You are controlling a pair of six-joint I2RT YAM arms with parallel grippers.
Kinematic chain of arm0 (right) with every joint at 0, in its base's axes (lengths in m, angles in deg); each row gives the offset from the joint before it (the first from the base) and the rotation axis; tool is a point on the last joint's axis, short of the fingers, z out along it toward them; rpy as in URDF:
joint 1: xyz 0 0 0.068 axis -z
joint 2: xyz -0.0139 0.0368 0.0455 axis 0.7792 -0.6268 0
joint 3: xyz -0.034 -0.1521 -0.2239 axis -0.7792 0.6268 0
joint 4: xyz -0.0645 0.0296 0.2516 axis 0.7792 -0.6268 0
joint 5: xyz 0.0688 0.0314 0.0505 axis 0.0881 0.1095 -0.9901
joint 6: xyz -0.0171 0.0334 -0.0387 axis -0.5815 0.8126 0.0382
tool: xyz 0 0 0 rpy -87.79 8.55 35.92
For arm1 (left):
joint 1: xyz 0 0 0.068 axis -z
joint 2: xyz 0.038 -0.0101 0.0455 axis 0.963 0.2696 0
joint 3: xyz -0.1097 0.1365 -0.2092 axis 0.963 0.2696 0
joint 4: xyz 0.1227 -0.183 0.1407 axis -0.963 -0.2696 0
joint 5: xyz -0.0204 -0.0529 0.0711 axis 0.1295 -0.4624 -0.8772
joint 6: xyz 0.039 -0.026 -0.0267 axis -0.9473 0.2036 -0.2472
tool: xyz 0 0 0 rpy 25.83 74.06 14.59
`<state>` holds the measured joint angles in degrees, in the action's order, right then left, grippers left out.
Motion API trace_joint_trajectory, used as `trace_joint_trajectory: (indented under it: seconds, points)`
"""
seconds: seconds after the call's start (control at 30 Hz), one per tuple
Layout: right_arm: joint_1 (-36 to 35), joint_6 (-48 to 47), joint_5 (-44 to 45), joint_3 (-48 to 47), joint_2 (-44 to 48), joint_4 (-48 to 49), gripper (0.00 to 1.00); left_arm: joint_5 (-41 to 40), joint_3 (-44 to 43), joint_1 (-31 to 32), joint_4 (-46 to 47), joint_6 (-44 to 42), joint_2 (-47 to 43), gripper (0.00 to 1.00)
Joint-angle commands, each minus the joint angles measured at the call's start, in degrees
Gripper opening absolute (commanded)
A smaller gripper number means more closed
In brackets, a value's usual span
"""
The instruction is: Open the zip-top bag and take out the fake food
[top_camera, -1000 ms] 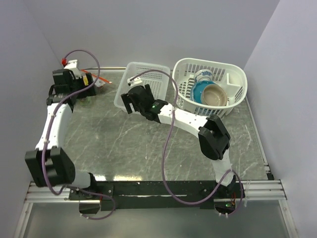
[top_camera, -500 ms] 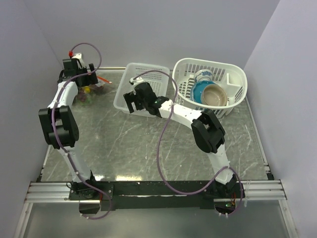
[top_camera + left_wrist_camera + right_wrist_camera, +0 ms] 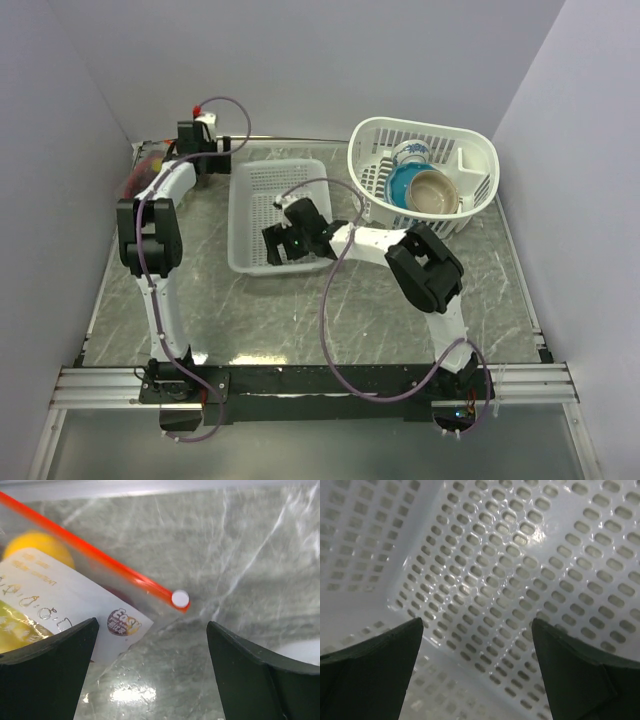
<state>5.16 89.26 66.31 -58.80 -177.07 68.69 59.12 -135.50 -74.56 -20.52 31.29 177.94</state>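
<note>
The robot should tilt its left gripper toward the bag (image 3: 75, 587) and lower it onto the bag's top edge beside the white slider (image 3: 180, 598), because that end of the bag sticks out past the label card.
The zip-top bag (image 3: 75, 587) lies on the marble table at the back left; in the top view it (image 3: 140, 172) rests by the left wall. Its orange-red zipper strip (image 3: 100, 560) ends in a white slider (image 3: 180, 598). Through the plastic I see a yellow-orange round fruit (image 3: 37, 547) and a white label card (image 3: 60, 600). My left gripper (image 3: 152, 680) is open and empty just right of the bag's corner, also in the top view (image 3: 203, 158). My right gripper (image 3: 477, 670) is open and empty over the floor of a flat white slotted basket (image 3: 510, 570).
The flat white basket (image 3: 262, 180) sits mid-table with my right gripper (image 3: 280, 245) inside it. A deeper white basket (image 3: 470, 150) at the back right holds a blue bowl (image 3: 403, 185) and a tan bowl (image 3: 435, 192). Walls close in on the left, back and right.
My left gripper has swung right along the back edge, away from the bag, which now lies by the left wall. The flat basket and my right gripper have shifted nearer.
</note>
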Motion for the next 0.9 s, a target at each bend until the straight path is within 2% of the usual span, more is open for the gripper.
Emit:
trace_joint_trajectory:
  seconds: [0.0, 0.13, 0.37, 0.53, 0.73, 0.77, 0.83, 0.87]
  points:
    - [-2.6, 3.4, -1.6, 6.5, 8.5, 0.0, 0.98, -2.9, 2.9, 1.2, 3.7, -3.6, -1.0, 0.97]
    - [-4.7, 6.3, 2.0, 14.0, 13.6, -0.5, 0.98, -4.1, 4.9, 1.3, 5.3, -5.6, -1.0, 0.97]
    - [-9.5, 12.8, 7.9, 18.5, 21.7, -7.1, 0.97, -7.4, 10.4, 2.9, 9.5, -9.7, -3.3, 0.97]
    - [-14.4, 16.7, 11.3, 22.8, 25.5, -9.2, 0.97, -15.0, 15.8, 5.2, 16.5, -16.9, -4.8, 0.97]
    - [-17.3, 19.6, 13.5, 27.4, 30.0, -8.6, 0.97, -27.7, 16.5, 7.9, 27.9, -25.8, -1.4, 0.99]
    - [-17.5, 19.8, 13.6, 27.8, 30.6, -8.4, 0.97, -28.7, 16.5, 8.1, 30.9, -26.8, -0.4, 0.89]
    - [-18.0, 20.3, 14.0, 28.8, 32.3, -8.1, 0.97, -31.5, 15.7, 8.8, 33.1, -29.7, 1.3, 0.75]
    - [-18.1, 20.4, 14.3, 29.1, 32.9, -8.0, 0.97, -32.5, 15.5, 9.2, 33.9, -30.4, 1.7, 0.59]
